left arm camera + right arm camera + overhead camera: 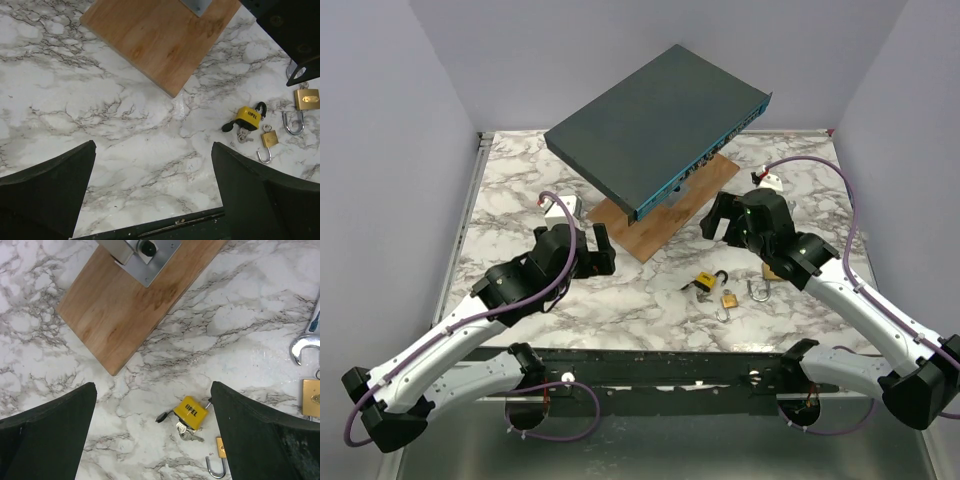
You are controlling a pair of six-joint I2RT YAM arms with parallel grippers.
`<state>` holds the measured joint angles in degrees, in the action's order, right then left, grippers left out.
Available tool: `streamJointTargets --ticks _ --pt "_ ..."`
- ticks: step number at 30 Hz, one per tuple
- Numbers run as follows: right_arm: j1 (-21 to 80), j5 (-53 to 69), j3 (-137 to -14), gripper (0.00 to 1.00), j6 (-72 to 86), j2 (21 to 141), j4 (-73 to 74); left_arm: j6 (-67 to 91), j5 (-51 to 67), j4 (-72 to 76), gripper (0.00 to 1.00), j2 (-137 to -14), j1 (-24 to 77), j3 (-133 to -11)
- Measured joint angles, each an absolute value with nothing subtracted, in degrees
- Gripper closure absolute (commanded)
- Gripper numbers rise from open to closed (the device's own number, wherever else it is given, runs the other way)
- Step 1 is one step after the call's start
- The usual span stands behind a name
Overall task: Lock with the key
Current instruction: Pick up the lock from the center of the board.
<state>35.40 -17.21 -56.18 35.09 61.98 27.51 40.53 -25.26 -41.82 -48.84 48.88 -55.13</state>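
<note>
The yellow padlock's body sits clear between the open shackle and the keys, so my right gripper needs to move down and back next, with a turn, around it.
A yellow padlock with a black shackle swung open and a bunch of keys in its base lies on the marble table near the front. It shows in the left wrist view and in the right wrist view, with the keys below it. My left gripper is open and empty, above bare marble to the padlock's left. My right gripper is open and empty, held above and behind the padlock.
A small brass padlock with its shackle open lies right of the yellow one. A larger brass padlock lies further right. A wooden board carries a tilted dark flat case. The table's front edge is close.
</note>
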Motion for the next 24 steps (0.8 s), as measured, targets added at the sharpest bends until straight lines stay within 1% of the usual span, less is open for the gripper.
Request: streamJointTargets --ticks 15,21,23,24 --pt "35.40 -23.75 -56.18 0.00 37.54 62.65 29.93 40.34 -25.28 -41.58 0.01 -45.76 48.88 -55.13" --pt "32.25 -24.84 -56.07 0.00 40.58 65.36 31.57 40.47 -25.23 -41.41 0.02 -45.76 48.88 -54.72" --pt "32.16 -24.69 -55.24 0.03 41.91 65.60 31.90 41.04 -25.06 -41.25 0.01 -45.47 48.88 -54.02" --pt "32.16 -24.34 -54.39 0.06 42.54 65.63 32.03 41.23 -24.97 -41.23 0.02 -45.36 48.88 -53.65"
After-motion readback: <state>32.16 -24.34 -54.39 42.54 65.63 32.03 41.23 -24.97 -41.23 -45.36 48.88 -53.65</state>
